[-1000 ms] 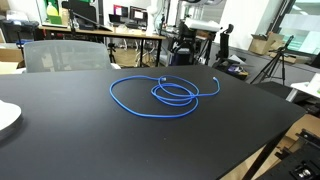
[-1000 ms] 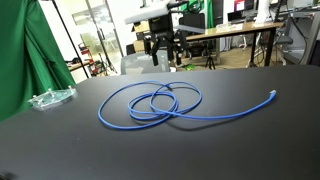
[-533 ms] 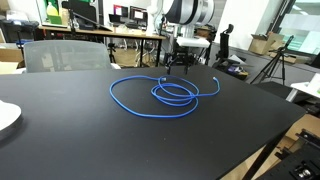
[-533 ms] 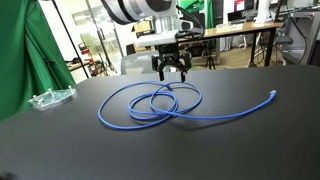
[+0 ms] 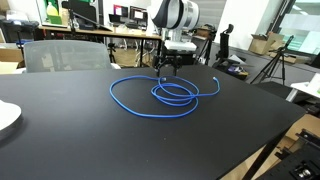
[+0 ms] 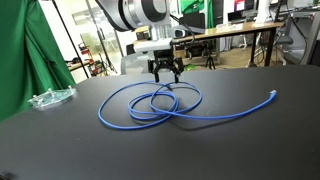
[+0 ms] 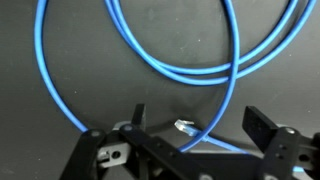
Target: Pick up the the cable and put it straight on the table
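Note:
The robot should lower its gripper next, then close the gripper's fingers on the part of the blue cable next to the clear plug.
A blue cable lies in loose loops on the black table; it also shows in the other exterior view. One end stretches out to the side. The other end carries a clear plug, seen in the wrist view between the fingers. My gripper hovers low over the far side of the loops, also seen in an exterior view. Its fingers are open and empty, with cable strands below them.
A clear plastic item lies near a green cloth at the table's side. A white plate edge shows at one side. A grey chair and office desks stand behind the table.
My arm has moved down over the far side of the cable loops. The cable has not moved.

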Controlling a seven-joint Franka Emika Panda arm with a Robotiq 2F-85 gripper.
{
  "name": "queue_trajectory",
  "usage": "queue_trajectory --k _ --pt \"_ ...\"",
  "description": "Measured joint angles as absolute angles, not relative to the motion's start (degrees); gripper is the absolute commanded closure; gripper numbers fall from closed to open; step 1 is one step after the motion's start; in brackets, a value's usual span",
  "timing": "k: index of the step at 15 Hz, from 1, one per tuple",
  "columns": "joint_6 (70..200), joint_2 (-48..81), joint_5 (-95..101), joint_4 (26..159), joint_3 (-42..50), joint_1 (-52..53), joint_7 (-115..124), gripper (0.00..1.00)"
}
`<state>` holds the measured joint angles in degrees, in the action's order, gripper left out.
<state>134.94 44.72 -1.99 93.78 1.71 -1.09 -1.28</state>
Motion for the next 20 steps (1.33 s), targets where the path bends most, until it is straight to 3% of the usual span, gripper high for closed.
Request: queue_trajectory --k 6,12,20 --pt "132.7 48.0 -2.3 90.1 0.8 -0.7 -1.3 0.63" --pt "131.5 48.7 -2.4 88.9 -0.1 -0.7 -1.3 1.0" --pt "126.5 47.3 -2.6 88.4 -1.0 -0.7 -1.4 0.98"
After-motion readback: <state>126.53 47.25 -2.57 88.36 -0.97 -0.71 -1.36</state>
